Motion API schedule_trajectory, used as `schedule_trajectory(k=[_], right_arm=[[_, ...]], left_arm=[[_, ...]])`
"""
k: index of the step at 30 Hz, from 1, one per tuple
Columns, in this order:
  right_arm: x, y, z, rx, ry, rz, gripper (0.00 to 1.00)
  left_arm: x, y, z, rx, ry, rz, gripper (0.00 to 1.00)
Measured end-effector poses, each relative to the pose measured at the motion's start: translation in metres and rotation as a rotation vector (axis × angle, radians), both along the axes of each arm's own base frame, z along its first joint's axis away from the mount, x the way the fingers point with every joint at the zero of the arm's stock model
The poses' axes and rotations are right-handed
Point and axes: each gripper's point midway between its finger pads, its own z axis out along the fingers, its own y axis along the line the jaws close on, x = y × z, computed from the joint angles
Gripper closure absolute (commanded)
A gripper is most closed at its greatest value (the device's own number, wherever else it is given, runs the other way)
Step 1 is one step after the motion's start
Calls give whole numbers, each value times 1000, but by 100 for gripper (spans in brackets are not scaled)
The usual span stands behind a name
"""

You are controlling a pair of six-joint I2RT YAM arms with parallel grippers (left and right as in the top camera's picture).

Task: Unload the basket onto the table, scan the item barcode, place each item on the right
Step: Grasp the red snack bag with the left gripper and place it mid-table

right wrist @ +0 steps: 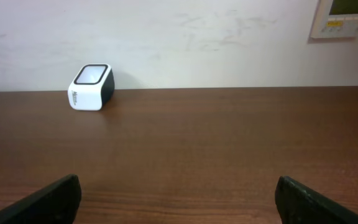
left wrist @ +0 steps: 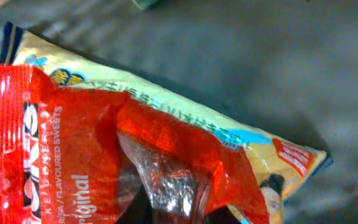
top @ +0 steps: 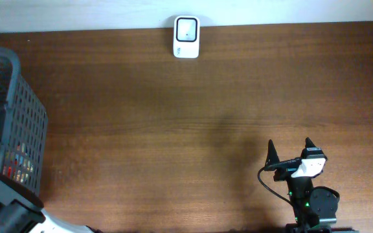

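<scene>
My left gripper rises past the basket's rim next, swings toward the scanner, lowers and releases the packet, since the tabletop before the scanner is bare.
In the left wrist view a red sweets packet [left wrist: 55, 143] fills the left half and lies on top of a yellow snack packet [left wrist: 185, 109]. My left gripper [left wrist: 178, 213] is shut on the red packet, with its crinkled clear film bunched between the dark fingertips [left wrist: 133, 209]. No barcode shows. The white scanner [top: 186, 37] stands at the table's far edge, also in the right wrist view as the scanner [right wrist: 91, 87]. My right gripper [top: 290, 150] rests open near the front right with nothing between its fingers [right wrist: 55, 198]. From overhead the left gripper is hidden down in the basket.
A grey mesh basket [top: 18, 103] stands at the table's left edge, with colourful packets showing through its wall. Its grey floor [left wrist: 260, 56] shows behind the packets. The left arm's base [top: 5, 213] sits at the front left corner. A wall panel [right wrist: 344, 17] hangs beyond the table.
</scene>
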Motion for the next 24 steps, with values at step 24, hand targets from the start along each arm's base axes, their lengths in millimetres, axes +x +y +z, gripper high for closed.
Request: schedule_trajectory(k=[24], right_arm=[[0,0,0,0,0,0,1]], left_arm=[[132,-214,360,148,-750,-658,100]])
